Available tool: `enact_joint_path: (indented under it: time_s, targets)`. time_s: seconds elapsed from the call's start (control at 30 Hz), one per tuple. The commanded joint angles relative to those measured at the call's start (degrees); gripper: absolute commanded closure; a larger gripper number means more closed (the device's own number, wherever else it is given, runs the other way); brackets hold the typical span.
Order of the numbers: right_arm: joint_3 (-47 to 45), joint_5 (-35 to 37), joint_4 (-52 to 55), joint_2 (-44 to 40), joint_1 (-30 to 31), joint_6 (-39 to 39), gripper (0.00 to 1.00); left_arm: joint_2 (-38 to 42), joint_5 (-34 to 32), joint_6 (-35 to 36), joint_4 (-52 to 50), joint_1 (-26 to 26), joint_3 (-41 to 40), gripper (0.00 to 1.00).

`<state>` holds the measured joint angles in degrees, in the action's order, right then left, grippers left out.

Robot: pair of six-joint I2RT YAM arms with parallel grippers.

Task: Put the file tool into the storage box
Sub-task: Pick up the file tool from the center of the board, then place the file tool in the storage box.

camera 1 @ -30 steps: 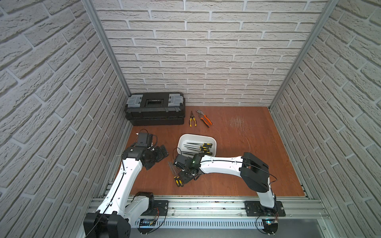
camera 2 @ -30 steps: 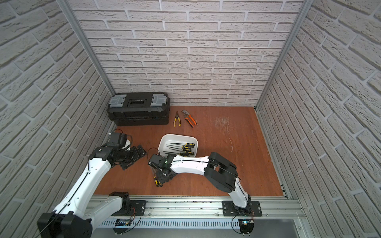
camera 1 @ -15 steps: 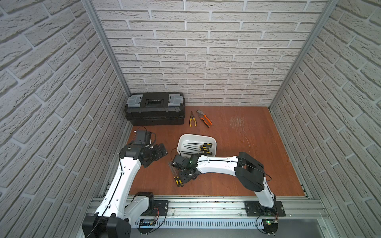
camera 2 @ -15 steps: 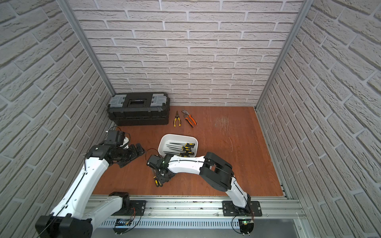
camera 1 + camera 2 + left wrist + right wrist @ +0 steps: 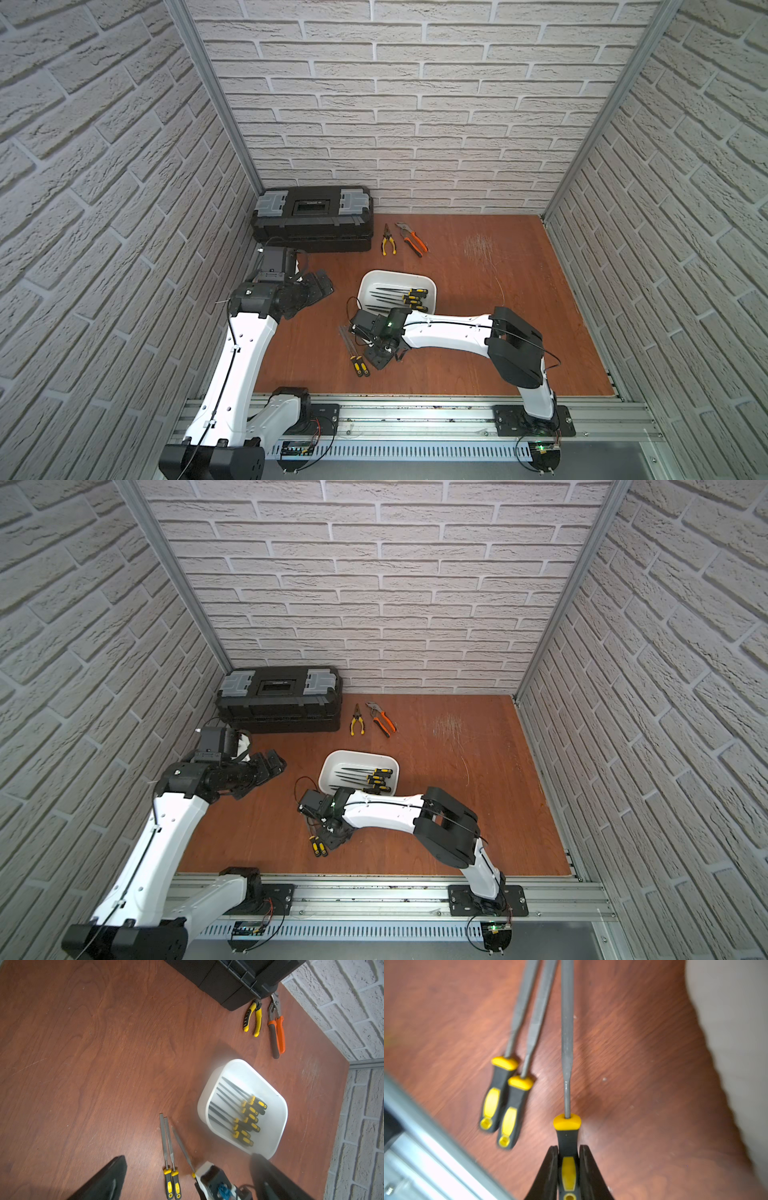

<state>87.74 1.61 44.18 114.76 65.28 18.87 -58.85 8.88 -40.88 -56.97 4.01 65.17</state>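
Note:
Next, my right gripper rises over the box's near side. Then it comes down onto the stored files' handles behind that side and releases the file, since the handles lie outward of it.
My right gripper is shut on the black-and-yellow handle of a file tool. Its grey shaft sticks straight out from the jaws, low over the wooden floor. In both top views this gripper is just in front of the storage box, a white tub holding several files. Two more files lie side by side on the floor beside the held one. My left gripper hovers open and empty, left of the box.
A black toolbox stands in the back left corner. Yellow pliers and orange pliers lie beside it. An aluminium rail runs along the front edge, close to the loose files. Brick walls close three sides.
My right gripper has closed on the file's handle. The left arm has drawn back a little toward the toolbox.

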Motion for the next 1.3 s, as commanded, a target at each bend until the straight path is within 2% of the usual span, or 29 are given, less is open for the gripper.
enact_joint_path:
  time_s: [0.0,0.13,0.37,0.57,0.73,0.9,1.07,1.17,1.27]
  targets:
    - [1.78,-2.67,3.33,-6.80,0.24,-8.43,0.85,-0.81,-0.47,-0.94,1.41,-0.57,2.24,0.02]
    - [4.92,-3.26,8.40,-9.81,-1.50,-14.11,0.85,-2.42,0.37,-1.22,2.27,-0.62,4.23,0.02]
    - [4.60,-7.83,11.52,-15.15,-11.21,-23.84,0.85,-7.86,5.48,-1.04,4.97,-0.16,7.07,0.02]
    - [4.41,-9.69,12.59,-13.76,-19.72,-30.70,0.85,-14.73,8.48,0.80,6.51,3.54,10.33,0.02]
    - [4.54,-11.59,12.08,-10.09,-23.96,-34.82,0.86,-19.96,10.13,1.34,6.71,7.19,11.05,0.02]
    - [4.54,-12.15,11.14,-5.83,-24.95,-37.00,0.86,-23.72,10.01,0.68,6.13,10.43,12.14,0.02]
    - [4.65,-11.83,8.92,-2.59,-24.93,-37.02,0.84,-25.72,10.07,-0.69,6.16,10.89,13.52,0.02]
    - [4.70,-11.96,7.94,-1.82,-24.94,-36.96,0.78,-26.01,8.43,0.39,5.29,10.77,14.11,0.02]
    - [4.79,-11.45,8.33,0.44,-24.84,-37.11,0.67,-25.62,7.12,0.42,4.46,10.41,13.60,0.02]
